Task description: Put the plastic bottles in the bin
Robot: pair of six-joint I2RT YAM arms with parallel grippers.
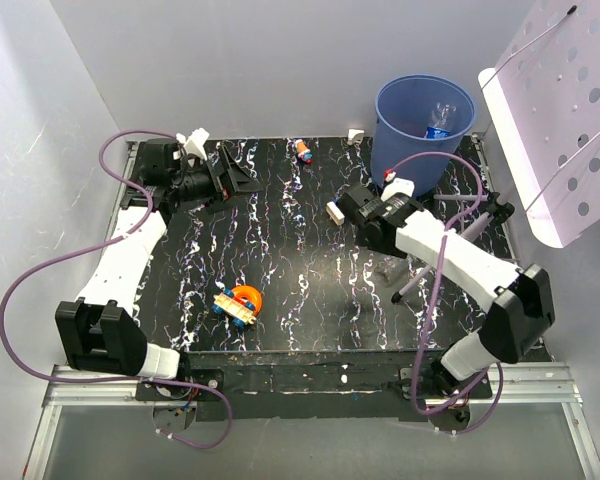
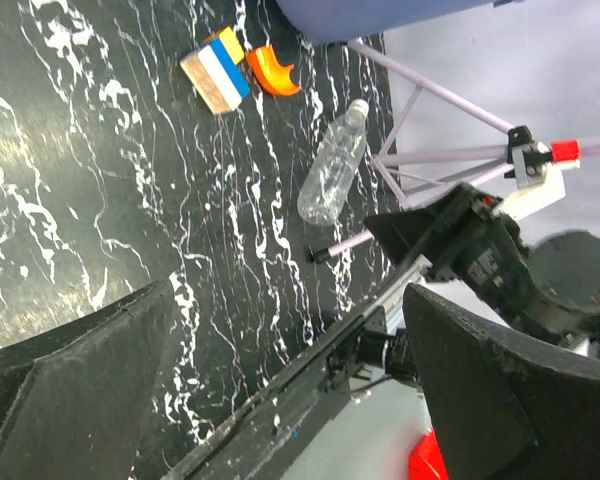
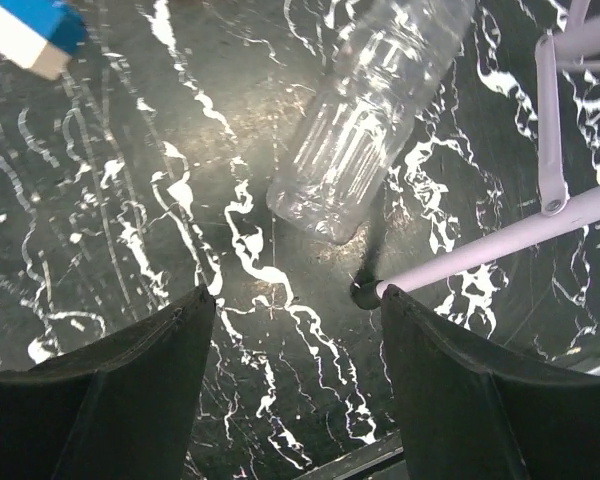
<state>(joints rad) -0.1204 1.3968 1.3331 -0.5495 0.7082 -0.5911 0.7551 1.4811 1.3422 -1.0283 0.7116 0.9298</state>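
Note:
I need to turn my right gripper to line up with the clear bottle, which lies at an angle, and lower my fingers over the bottle's base end point(image 1: 391, 268) point(image 3: 326, 192).
A plain clear plastic bottle point(image 3: 365, 130) lies on the black marbled table just beyond my right gripper point(image 3: 298, 300). That gripper is open, empty and low over the table. In the top view the bottle point(image 1: 390, 268) lies below the right gripper point(image 1: 348, 205). It also shows in the left wrist view point(image 2: 332, 165). The blue bin point(image 1: 405, 150) stands at the back right with a blue-labelled clear bottle point(image 1: 438, 125) inside it. My left gripper point(image 1: 230, 180) is at the back left, open and empty point(image 2: 285, 300). The green and orange bottles are not in view.
A thin tripod point(image 1: 470, 215) stands beside the bottle, one foot close to my right fingers point(image 3: 550, 100). A yellow-blue block point(image 2: 215, 72) and an orange piece point(image 2: 272, 72) lie near the bin. Orange toys point(image 1: 238, 300) are at front left. A white perforated panel point(image 1: 560, 120) hangs at right.

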